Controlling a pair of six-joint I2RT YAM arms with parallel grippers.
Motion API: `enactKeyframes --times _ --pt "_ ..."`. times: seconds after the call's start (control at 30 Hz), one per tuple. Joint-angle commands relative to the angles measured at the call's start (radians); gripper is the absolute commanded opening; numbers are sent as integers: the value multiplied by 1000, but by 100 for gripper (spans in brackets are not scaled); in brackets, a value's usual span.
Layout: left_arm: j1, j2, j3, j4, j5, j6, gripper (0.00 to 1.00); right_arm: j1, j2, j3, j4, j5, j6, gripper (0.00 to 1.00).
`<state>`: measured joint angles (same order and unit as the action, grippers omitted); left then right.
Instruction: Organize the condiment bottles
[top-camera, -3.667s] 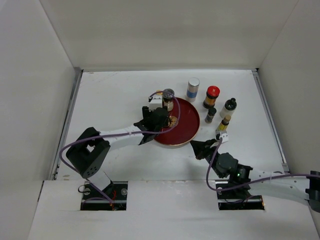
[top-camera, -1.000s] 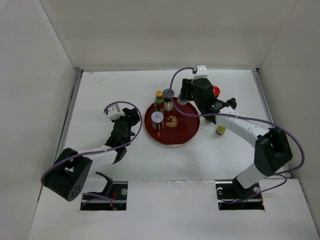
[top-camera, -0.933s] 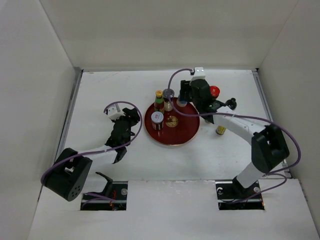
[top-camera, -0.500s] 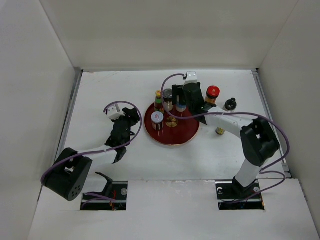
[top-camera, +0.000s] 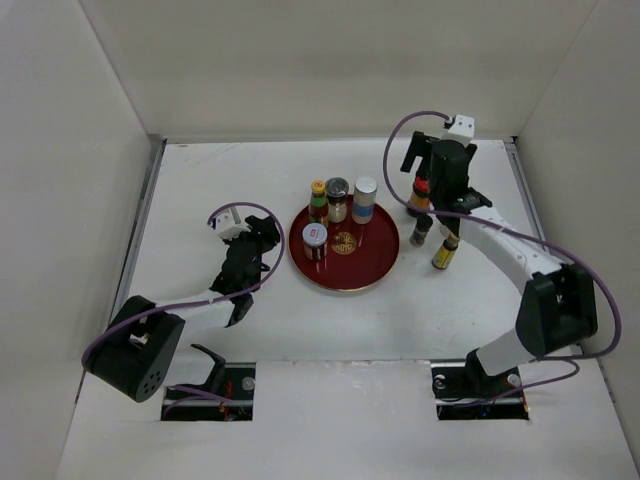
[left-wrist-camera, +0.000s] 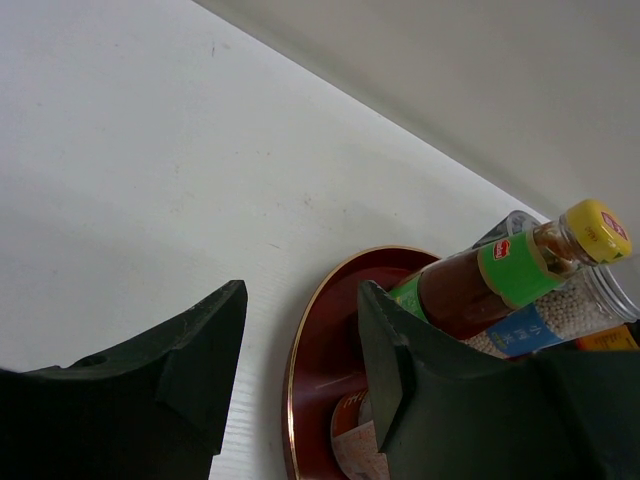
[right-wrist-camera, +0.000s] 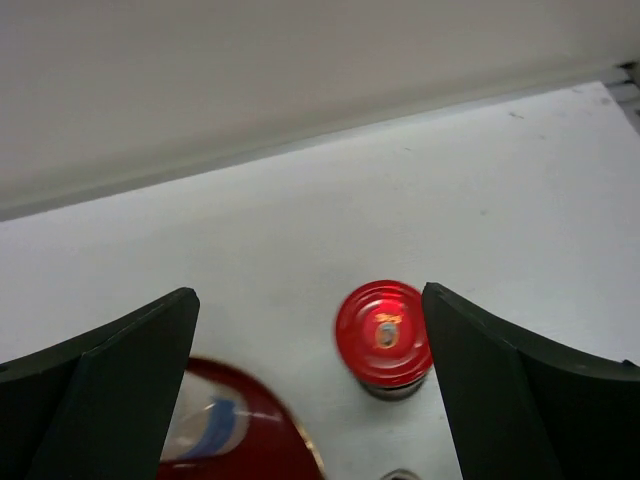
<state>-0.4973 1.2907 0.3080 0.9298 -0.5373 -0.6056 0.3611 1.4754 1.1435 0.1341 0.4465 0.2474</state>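
My right gripper is above the red-capped jar, which stands off-center to the right in the wrist view, so next it will go down around the red cap (top-camera: 421, 185) (right-wrist-camera: 382, 331), easing toward that side.
A red tray (top-camera: 345, 272) holds several condiment bottles: a yellow-capped one with a green label (top-camera: 318, 200), a dark-capped jar (top-camera: 337, 198), a silver-capped one with a blue label (top-camera: 365, 198) and a white-lidded jar (top-camera: 314, 240). Right of the tray stand a red-capped jar (top-camera: 420, 196), a small black-capped bottle (top-camera: 422, 228) and a yellow bottle (top-camera: 445, 250). My right gripper (top-camera: 424, 172) hangs open above the red-capped jar (right-wrist-camera: 383, 333), which sits near its right finger. My left gripper (top-camera: 264, 234) rests left of the tray, jaws slightly apart and empty (left-wrist-camera: 300, 300), facing the yellow-capped bottle (left-wrist-camera: 500, 280).
White walls close in the table at the back and both sides. The tray rim (left-wrist-camera: 296, 350) lies just past my left fingers. A purple cable loops over each arm.
My right gripper left the silver-capped blue-label bottle on the tray, opened wide and swung right to above the red-capped jar. The left arm moved from over the tray to left of it.
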Motion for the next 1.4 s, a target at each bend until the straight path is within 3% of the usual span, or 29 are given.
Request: enactKeyframes --times 0.0,0.53,0.67,0.77,0.93,1.1,1.37 --pt "10 -10 11 35 10 -10 46 -46 109 82 -148 40 15 100" --pt "12 1 23 15 22 -11 46 -89 339 239 -297 -58 59 100" --pt "13 1 23 15 22 -11 46 -93 364 257 -304 -58 65 85" --pt "13 1 23 15 22 -11 46 -96 376 272 -317 -65 61 84" --pt "16 -1 23 15 22 -11 46 -100 339 272 -301 -65 67 55" --pt "18 -4 22 15 22 -11 46 -93 211 239 -180 -69 73 53" --pt "18 -13 17 15 17 -13 46 -23 10 122 -157 -60 72 53"
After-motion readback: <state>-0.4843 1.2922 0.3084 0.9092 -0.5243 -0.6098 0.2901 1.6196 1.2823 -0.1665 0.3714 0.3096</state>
